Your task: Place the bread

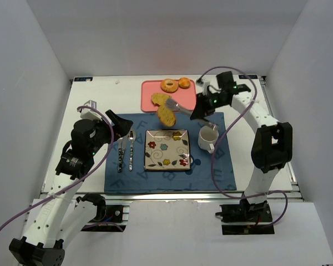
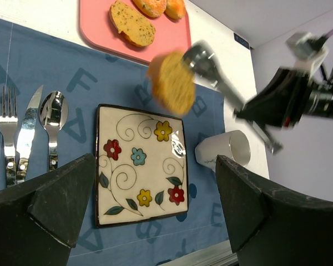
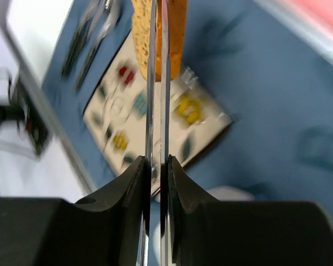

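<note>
The bread slice hangs at the plate's far edge, so I need to move my right gripper back and down toward the plate's middle (image 1: 166, 151) and let the tongs (image 1: 180, 107) spread to release the bread.
My right gripper (image 1: 202, 109) is shut on a pair of metal tongs (image 1: 180, 107). The tongs pinch a toasted bread slice (image 1: 166, 114) in the air above the far edge of the square flowered plate (image 1: 166, 149). In the right wrist view the gripper (image 3: 157, 166) clamps the tongs' blades (image 3: 158, 83), with the bread (image 3: 177, 27) at their tip above the plate (image 3: 155, 116). The left wrist view shows the bread (image 2: 173, 83), the tongs (image 2: 222, 83) and the plate (image 2: 140, 163). My left gripper (image 1: 119, 124) is open and empty, and hovers over the mat's left edge.
A pink tray (image 1: 150, 102) at the back holds another bread slice (image 1: 160, 99) and two round pastries (image 1: 168, 85). A white mug (image 1: 207, 138) stands right of the plate. Fork, knife and spoon (image 1: 125, 149) lie left of it on the blue placemat (image 1: 222, 172).
</note>
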